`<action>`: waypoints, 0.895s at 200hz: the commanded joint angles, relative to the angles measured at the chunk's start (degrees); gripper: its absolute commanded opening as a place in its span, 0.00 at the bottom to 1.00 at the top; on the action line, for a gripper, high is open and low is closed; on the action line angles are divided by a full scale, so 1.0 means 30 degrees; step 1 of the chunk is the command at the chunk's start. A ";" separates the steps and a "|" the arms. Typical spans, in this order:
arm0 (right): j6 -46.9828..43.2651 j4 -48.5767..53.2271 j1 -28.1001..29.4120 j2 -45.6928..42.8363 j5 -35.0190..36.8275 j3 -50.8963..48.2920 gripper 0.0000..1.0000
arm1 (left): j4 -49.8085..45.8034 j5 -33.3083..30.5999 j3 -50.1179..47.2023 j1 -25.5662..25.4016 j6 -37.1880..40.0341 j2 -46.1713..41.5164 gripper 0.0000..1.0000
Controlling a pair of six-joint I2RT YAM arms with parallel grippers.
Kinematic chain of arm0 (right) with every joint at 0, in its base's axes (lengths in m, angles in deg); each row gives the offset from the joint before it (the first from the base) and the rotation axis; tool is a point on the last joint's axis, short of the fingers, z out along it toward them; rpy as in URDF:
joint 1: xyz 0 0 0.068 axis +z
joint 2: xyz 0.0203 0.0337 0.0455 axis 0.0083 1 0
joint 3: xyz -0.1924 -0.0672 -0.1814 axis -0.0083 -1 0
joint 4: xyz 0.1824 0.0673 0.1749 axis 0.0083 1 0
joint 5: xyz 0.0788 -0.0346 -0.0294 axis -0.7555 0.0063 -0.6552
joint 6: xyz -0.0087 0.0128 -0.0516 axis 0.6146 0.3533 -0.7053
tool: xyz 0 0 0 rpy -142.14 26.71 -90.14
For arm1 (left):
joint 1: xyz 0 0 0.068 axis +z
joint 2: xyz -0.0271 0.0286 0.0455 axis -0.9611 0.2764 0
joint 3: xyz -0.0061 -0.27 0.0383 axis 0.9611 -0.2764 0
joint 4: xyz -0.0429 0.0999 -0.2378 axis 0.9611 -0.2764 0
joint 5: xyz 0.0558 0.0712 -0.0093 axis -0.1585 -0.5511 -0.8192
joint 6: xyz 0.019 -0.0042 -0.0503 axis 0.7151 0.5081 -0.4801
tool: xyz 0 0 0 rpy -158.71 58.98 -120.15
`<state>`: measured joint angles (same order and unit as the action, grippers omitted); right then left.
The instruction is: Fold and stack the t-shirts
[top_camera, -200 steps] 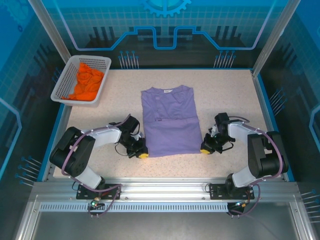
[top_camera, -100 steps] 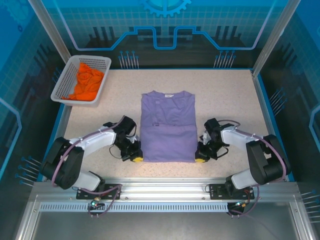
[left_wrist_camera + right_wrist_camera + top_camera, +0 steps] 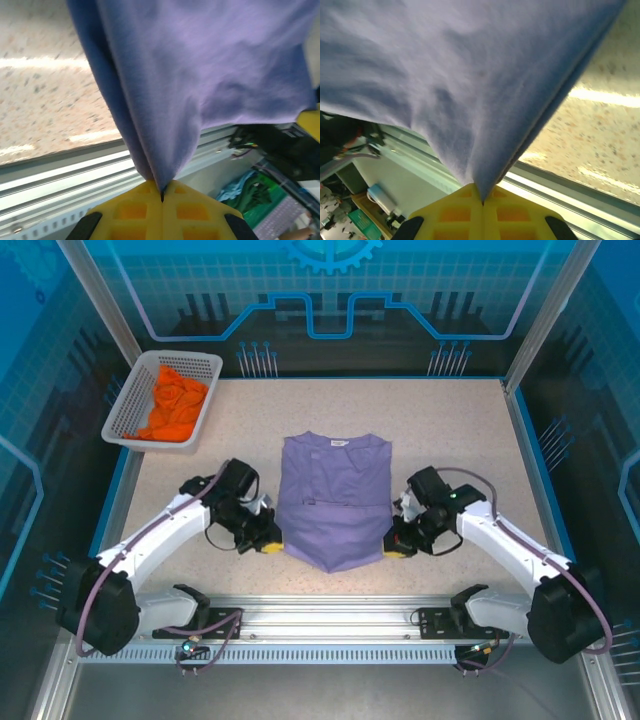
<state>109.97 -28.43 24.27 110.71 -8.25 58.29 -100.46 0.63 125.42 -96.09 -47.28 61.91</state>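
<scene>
My left gripper brings its pinched corner outward and down onto the collar end (image 3: pixel 300 441) next, then draws the shirt toward the basket and releases.
The lavender-purple t-shirt (image 3: pixel 333 495) hangs lifted at its near end in mid-table, its hem sagging to a point between my two grippers. My left gripper (image 3: pixel 270 543) is shut on the shirt's left near corner; in the left wrist view the purple cloth (image 3: pixel 200 75) runs down into the closed yellow fingers (image 3: pixel 135 212). At the right near corner my right gripper (image 3: pixel 395 546) is shut on the shirt too, with the cloth (image 3: pixel 460 90) pinched between its yellow fingers (image 3: pixel 510 215). The bright orange t-shirt (image 3: pixel 172 405) lies crumpled in the basket at the back left.
The white mesh basket (image 3: pixel 205 365) stands at the table's far left corner. A metal rail (image 3: pixel 330 615) runs along the near edge below the hanging hem. Bare speckled tabletop (image 3: pixel 450 430) lies on both sides of the shirt.
Both grippers have lifted the purple shirt's near corners off the table and drawn slightly inward and away from the near edge. The hem now sags to a point where it lay flat before.
</scene>
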 commanded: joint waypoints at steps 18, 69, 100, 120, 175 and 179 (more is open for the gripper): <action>-0.0217 0.0677 -0.2169 0.0216 -0.1110 0.2726 0.00 | -0.0004 0.1340 0.3508 0.1627 0.0374 0.1170 0.00; 0.0166 -0.0040 -0.4388 0.1839 -0.1475 0.4818 0.00 | 0.3152 0.1367 0.5978 0.3113 -0.1630 0.3307 0.00; 0.0662 -0.0634 -0.5484 0.3886 -0.1229 0.6831 0.00 | 0.4509 0.1353 0.8035 0.3594 -0.1885 0.5366 0.00; 0.0958 -0.1126 -0.5650 0.5858 -0.0846 0.8832 0.00 | 0.5013 0.1191 0.9535 0.3808 -0.1923 0.7224 0.00; 0.2124 -0.0475 -0.5897 1.2748 0.0114 1.5115 0.00 | 0.5777 0.0994 1.5246 0.4662 -0.2540 1.3500 0.00; 0.2176 -0.0421 -0.5936 1.3244 0.0067 1.5547 0.00 | 0.5655 0.0932 1.5704 0.4695 -0.2526 1.3958 0.00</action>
<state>114.32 -30.83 7.70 143.58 -8.97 98.74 -84.46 3.28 165.13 -83.21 -53.80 97.89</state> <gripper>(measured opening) 0.047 0.051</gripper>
